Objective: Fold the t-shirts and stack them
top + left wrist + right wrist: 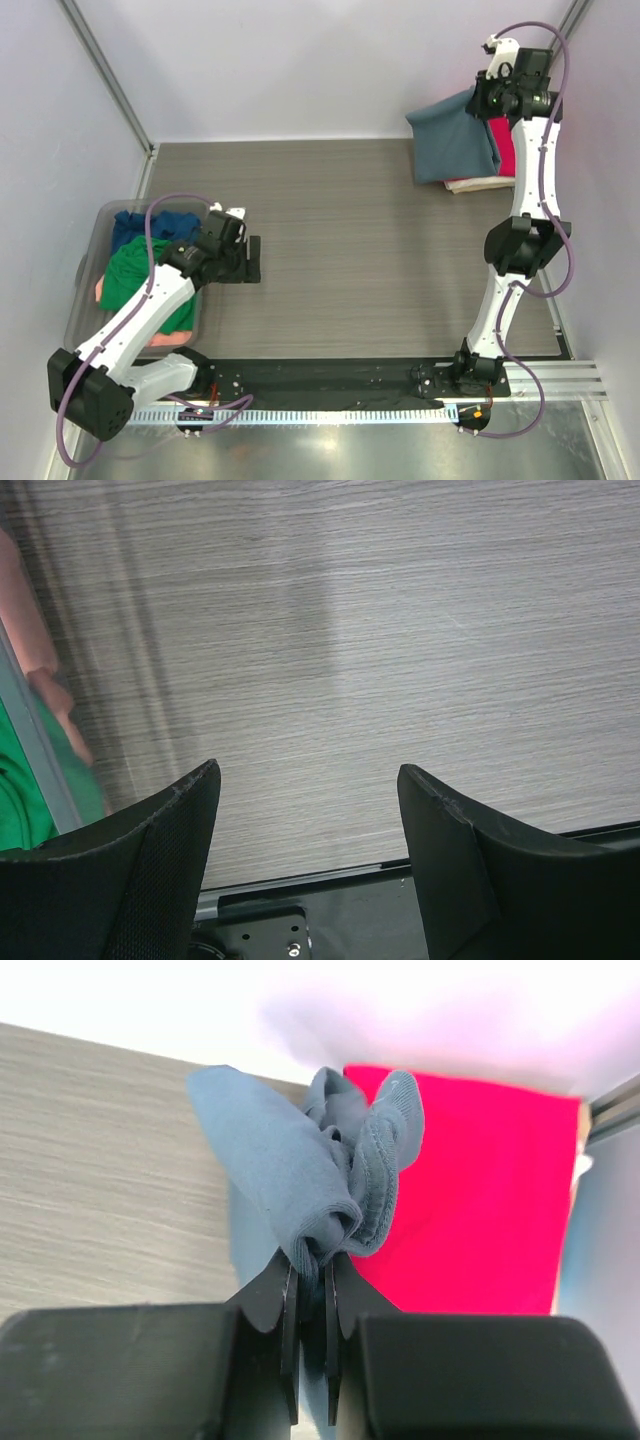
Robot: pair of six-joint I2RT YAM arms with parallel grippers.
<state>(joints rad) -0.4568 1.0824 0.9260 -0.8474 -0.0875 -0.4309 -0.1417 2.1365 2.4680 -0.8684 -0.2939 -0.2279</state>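
Note:
The right gripper is above the red t-shirt's bare part, which is also to its right in the top view, so it will move that way, lower the grey-blue t-shirt's edge and let go.
My right gripper (492, 98) is shut on the slate grey-blue t-shirt (453, 140) and holds it lifted at the back right; the bunched cloth sits between the jaws in the right wrist view (330, 1175). Under it lie a red t-shirt (505, 148), also in the right wrist view (470, 1190), and a cream t-shirt (478, 184). My left gripper (251, 260) is open and empty just above the table beside the bin. Green (135, 275), navy (155, 225) and salmon-pink (170, 340) t-shirts lie in the bin.
A clear plastic bin (90, 262) stands at the left edge of the wood-grain table (340, 250). A black base plate (330, 380) runs along the near edge. White walls close the back and sides.

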